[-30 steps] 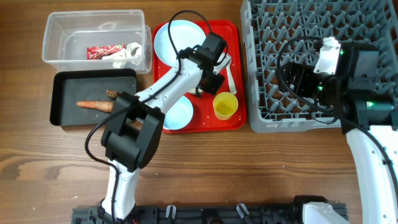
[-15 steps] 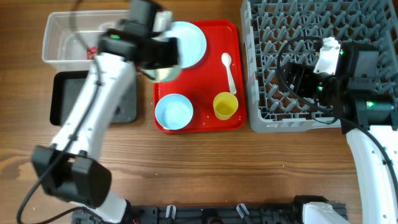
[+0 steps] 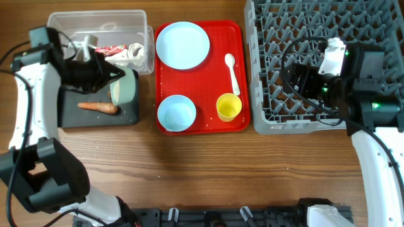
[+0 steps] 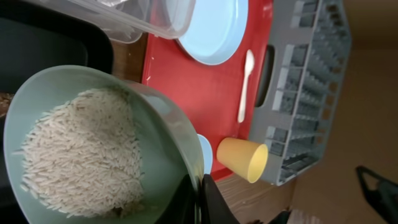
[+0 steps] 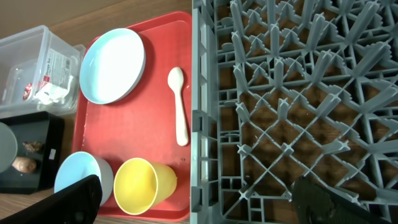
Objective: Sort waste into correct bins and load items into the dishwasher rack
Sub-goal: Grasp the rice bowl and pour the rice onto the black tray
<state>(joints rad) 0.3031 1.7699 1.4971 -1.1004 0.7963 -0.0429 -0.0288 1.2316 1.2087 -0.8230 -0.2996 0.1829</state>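
Observation:
I will tip out the rice (image 4: 81, 149) next. Then I will lower my left gripper onto the red tray's bare middle (image 4: 208, 99) and let go, because that spot is to its right in the overhead view.
My left gripper (image 3: 115, 79) is shut on the rim of the pale green bowl (image 3: 127, 87) and holds it tilted over the black tray (image 3: 95, 116). In the left wrist view the jaws (image 4: 200, 194) pinch the bowl's rim, and white rice (image 4: 81, 149) lies inside the bowl (image 4: 155, 124). An orange-brown stick (image 3: 98, 107) lies in the black tray. The clear tub (image 3: 60, 28) holds the red wrapper (image 3: 108, 50) and white scrap (image 3: 134, 53). My right gripper (image 3: 302, 81) hangs open and empty over the grey rack (image 3: 315, 25), its jaws (image 5: 196, 194) wide apart.
The red tray (image 3: 208, 82) holds a light blue plate (image 3: 182, 44), white spoon (image 3: 232, 70), light blue bowl (image 3: 176, 113) and yellow cup (image 3: 228, 106). A small brown lump (image 5: 25, 165) lies in the black tray. The rack fills the table's right side.
My left arm has swung from the red tray to the left, carrying the green bowl to above the black tray. The right arm has not moved.

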